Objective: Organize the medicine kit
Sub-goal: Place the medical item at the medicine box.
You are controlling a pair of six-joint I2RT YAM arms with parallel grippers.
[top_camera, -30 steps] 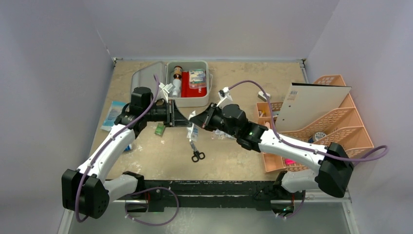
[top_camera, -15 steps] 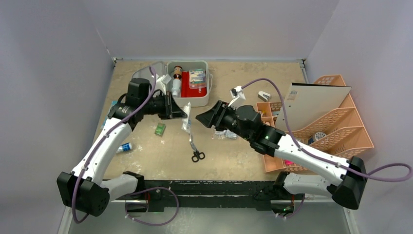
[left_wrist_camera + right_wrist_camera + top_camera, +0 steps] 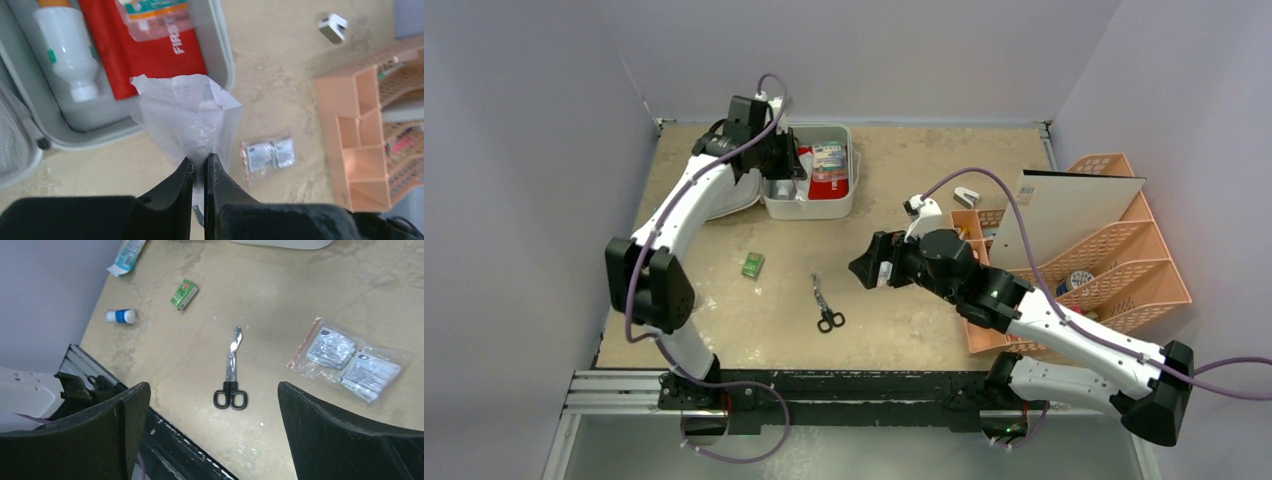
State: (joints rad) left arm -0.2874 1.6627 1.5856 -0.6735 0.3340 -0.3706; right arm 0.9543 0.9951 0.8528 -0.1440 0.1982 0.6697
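Observation:
The left gripper brings the plastic bag down into the kit next, toward the right in the top view, over the red pouch's near end (image 3: 829, 189) (image 3: 159, 67), which lies uncovered.
The medicine kit (image 3: 838, 205) lies open at the table's back, its lid (image 3: 724, 160) flat to the left. Inside the kit (image 3: 222, 55) are a white bottle (image 3: 67, 45), a red first aid pouch (image 3: 150, 50) and a printed packet (image 3: 155, 15). My left gripper (image 3: 200, 159) is shut on a crumpled clear plastic bag (image 3: 185, 110), which hangs over the kit's near wall. From above, the left gripper (image 3: 790, 168) sits over the kit's left half. My right gripper (image 3: 212, 387) stands wide open and bare above the table, over black-handled scissors (image 3: 231, 372).
A zip bag of foil packets (image 3: 350, 360) lies right of the scissors (image 3: 824, 305). A green box (image 3: 752, 264), a small blue-and-white bottle (image 3: 121, 316) and a teal packet (image 3: 127, 255) lie on the left. The peach organizer (image 3: 1159, 268) stands right, with a white clip (image 3: 966, 197) behind it.
My right gripper opened and let go of the clear bag, then drew back to the right. My left arm swung from mid-table up to the kit, carrying the bag.

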